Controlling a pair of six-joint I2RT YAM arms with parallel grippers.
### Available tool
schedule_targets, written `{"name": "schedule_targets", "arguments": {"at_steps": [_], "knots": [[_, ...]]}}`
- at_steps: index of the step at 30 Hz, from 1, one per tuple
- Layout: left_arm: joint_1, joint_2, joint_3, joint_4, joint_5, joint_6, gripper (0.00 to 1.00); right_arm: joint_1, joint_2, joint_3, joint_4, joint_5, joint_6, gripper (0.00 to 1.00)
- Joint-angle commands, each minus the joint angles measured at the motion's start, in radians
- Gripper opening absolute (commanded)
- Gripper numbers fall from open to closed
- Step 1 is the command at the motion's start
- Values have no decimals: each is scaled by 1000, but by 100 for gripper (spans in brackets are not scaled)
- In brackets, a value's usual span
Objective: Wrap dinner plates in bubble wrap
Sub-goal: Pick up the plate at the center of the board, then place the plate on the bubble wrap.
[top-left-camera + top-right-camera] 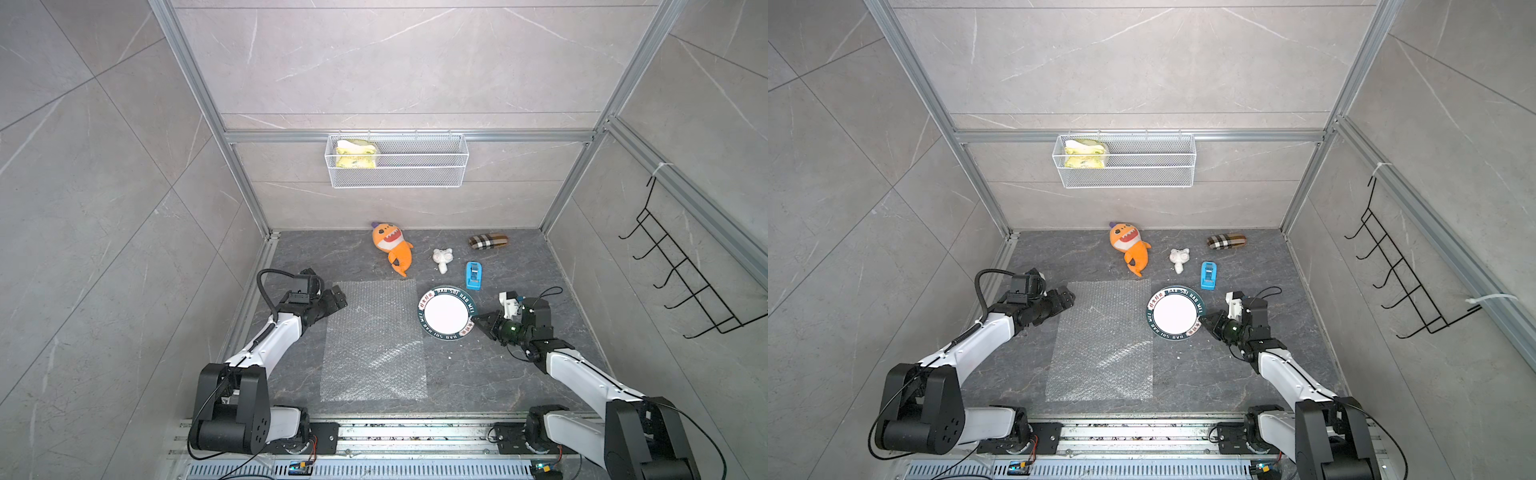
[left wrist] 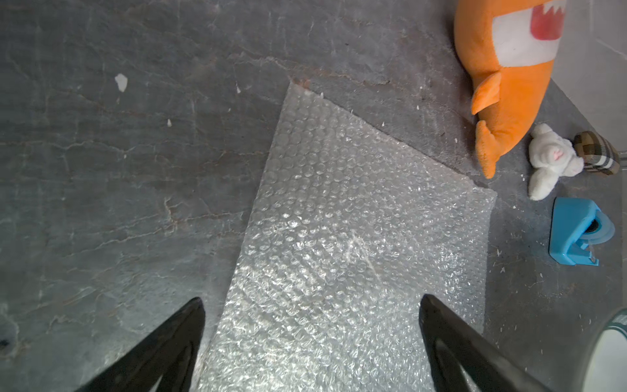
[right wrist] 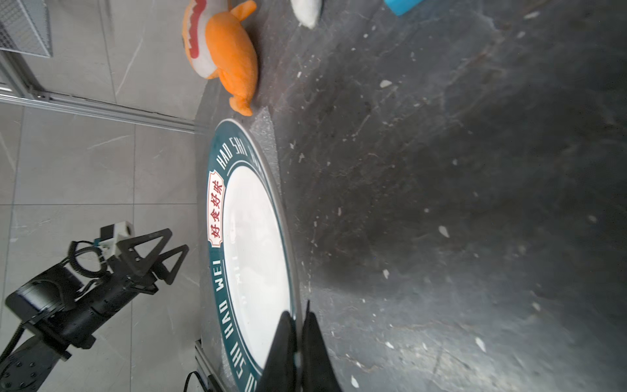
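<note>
My right gripper carries the plate across next and lowers it onto the bubble wrap's bare middle (image 1: 376,332). It then releases the plate's rim, since that spot lies past the plate from my right gripper.
The dinner plate (image 1: 446,313) (image 1: 1175,311) (image 3: 251,244), white with a dark green lettered rim, is held up above the dark table just right of the bubble wrap. My right gripper (image 1: 473,321) (image 1: 1202,320) (image 3: 298,314) is shut on the plate's right rim, one finger above it and one below. The bubble wrap (image 1: 374,340) (image 1: 1104,340) (image 2: 339,237) lies flat in the left half of the table. My left gripper (image 1: 338,299) (image 1: 1066,298) (image 2: 310,300) hovers open over the sheet's far left corner, holding nothing. A sliver of the plate (image 2: 610,356) shows in the left wrist view.
An orange plush shark (image 1: 392,247), a small white plush (image 1: 441,259), a blue tape dispenser (image 1: 473,275) and a plaid case (image 1: 488,242) lie behind the plate. A wire basket (image 1: 397,160) hangs on the back wall. A black hook rack (image 1: 681,282) hangs at right.
</note>
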Motion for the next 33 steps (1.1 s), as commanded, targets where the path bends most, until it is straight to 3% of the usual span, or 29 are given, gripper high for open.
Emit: {"name": "schedule_targets", "arguments": {"at_steps": [1,10,15,24,30,31,33], "knots": [[36,-11,-16,-96,25,-43,99,53,44,70,64,-54,20,0],[59,-2,-75,-80,57,-79,99,374,355,246,195,58,42,0],[65,-6,-79,-84,68,-70,99,484,525,358,244,88,54,0],[84,1,-103,-71,91,-71,99,551,736,456,257,114,59,0],[87,12,-118,-42,105,-74,99,552,783,447,201,119,41,0],[87,16,-119,-41,106,-75,99,553,791,456,170,112,30,1],[86,18,-121,-37,108,-74,99,554,797,464,121,106,13,13]]}}
